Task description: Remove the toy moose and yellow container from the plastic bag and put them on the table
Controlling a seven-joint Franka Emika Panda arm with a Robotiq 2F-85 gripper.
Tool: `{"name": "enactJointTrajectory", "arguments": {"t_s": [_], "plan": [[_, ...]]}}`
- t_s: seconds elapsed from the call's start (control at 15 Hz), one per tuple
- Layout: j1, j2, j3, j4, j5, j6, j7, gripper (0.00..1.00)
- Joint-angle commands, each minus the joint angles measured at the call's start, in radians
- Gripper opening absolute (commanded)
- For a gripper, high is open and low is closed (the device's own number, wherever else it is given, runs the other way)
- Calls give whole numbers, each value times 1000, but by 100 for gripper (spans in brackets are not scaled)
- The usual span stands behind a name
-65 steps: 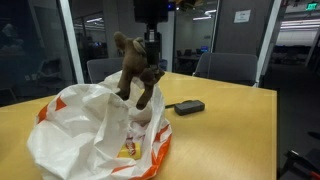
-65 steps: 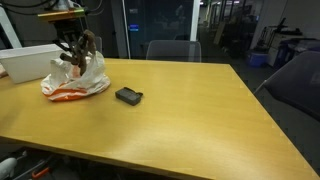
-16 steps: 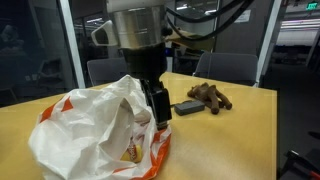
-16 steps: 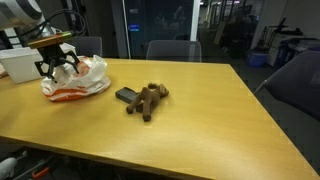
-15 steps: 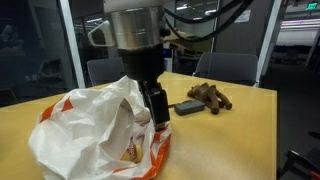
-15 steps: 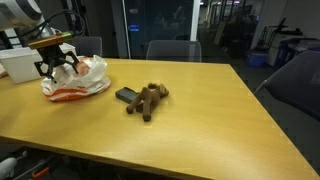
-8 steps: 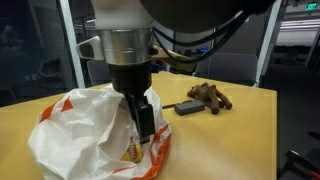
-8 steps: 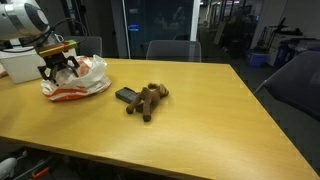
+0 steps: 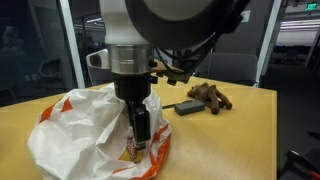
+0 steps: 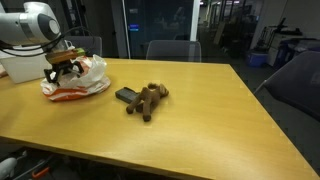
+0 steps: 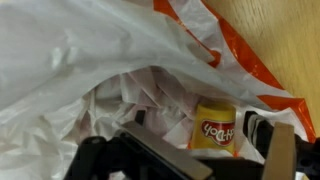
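Note:
I will lower my gripper deeper into the bag's opening and toward the bag's orange trim before closing on the yellow container (image 11: 213, 128).
The plastic bag (image 9: 85, 140) (image 10: 76, 83) lies crinkled on the table (image 9: 230, 135) (image 10: 200, 120), white with orange trim. My gripper (image 9: 141, 128) (image 10: 67, 66) reaches down into its mouth, jaws open and empty. In the wrist view the yellow container (image 11: 213, 128), with a red logo, lies on its side inside the bag (image 11: 90, 50), just ahead of my gripper (image 11: 200, 162) and not gripped. The toy moose (image 9: 209, 97) (image 10: 148, 99) lies on the table outside the bag, well away from the gripper.
A flat black device (image 9: 187, 106) (image 10: 126, 96) lies between bag and moose. In an exterior view a white bin (image 10: 20, 66) stands behind the bag and a chair (image 10: 168, 50) at the far edge. Glass walls surround the room.
The gripper has moved from above the bag down into its opening, still open. Some seconds ago it held the moose above the bag; the moose now lies on the table.

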Motion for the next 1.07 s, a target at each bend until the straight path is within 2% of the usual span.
{"name": "enactJointTrajectory", "arguments": {"t_s": [0.0, 0.13, 0.33, 0.73, 0.8, 0.87, 1.0], "plan": [[-42, 19, 40, 19, 177, 11, -111, 100], [-54, 19, 54, 17, 271, 8, -163, 100], [-61, 18, 54, 3, 343, 17, -203, 100], [-70, 31, 50, -24, 393, 34, -245, 100], [-71, 33, 51, -26, 393, 32, -248, 75], [-71, 35, 52, -27, 393, 31, -250, 74], [-73, 37, 53, -30, 396, 31, -252, 58]]}}
